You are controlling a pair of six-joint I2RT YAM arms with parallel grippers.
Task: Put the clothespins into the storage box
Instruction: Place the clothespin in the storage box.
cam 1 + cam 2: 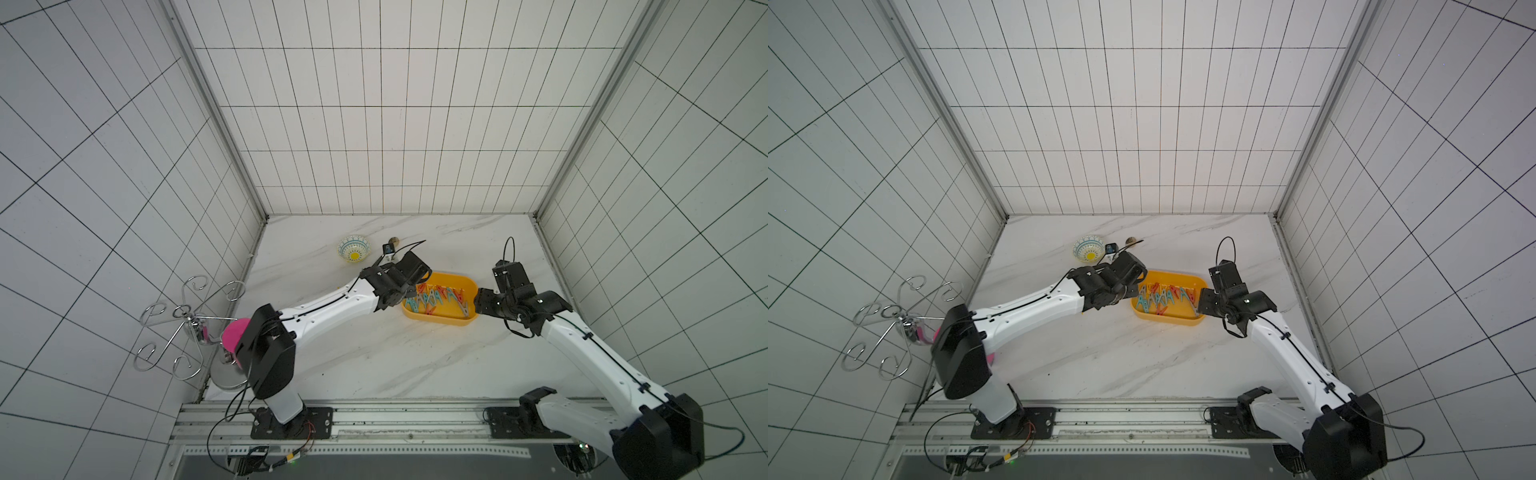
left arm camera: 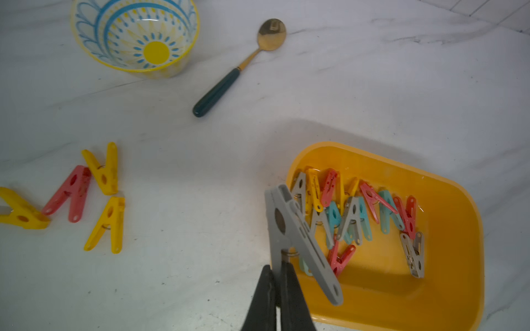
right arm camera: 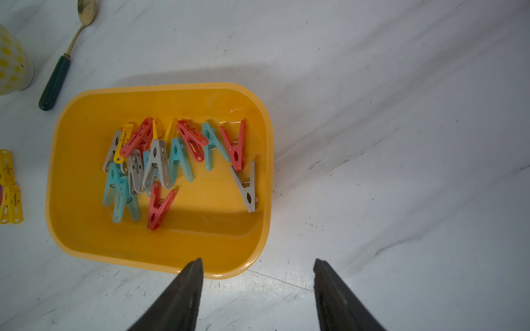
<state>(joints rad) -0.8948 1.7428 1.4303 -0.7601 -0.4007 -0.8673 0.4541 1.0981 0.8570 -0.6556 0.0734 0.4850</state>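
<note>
My left gripper moves over the piled clothespins below it inside the box next, lowers and releases. The grey clothespin [image 2: 298,238] still overhangs the box's rim.
The yellow storage box [image 1: 440,322] [image 1: 1167,320] sits mid-table between my two arms. Several red, teal, grey and yellow clothespins [image 3: 177,157] [image 2: 367,212] lie inside it. My left gripper [image 2: 276,268] is shut on a grey clothespin [image 2: 298,238], held over the box's near-left rim [image 2: 401,301]. More pegs lie loose on the table left of the box: three yellow ones [image 2: 104,169] [image 2: 107,226] [image 2: 20,210] and a red one [image 2: 68,195]. My right gripper [image 3: 258,262] is open and empty, just off the box's right end [image 3: 258,252].
A patterned bowl [image 1: 354,248] and a gold spoon with a dark green handle [image 2: 238,68] lie behind the box. A chrome wire rack [image 1: 187,324] and a pink object [image 1: 232,336] stand at the table's left edge. Tiled walls enclose three sides.
</note>
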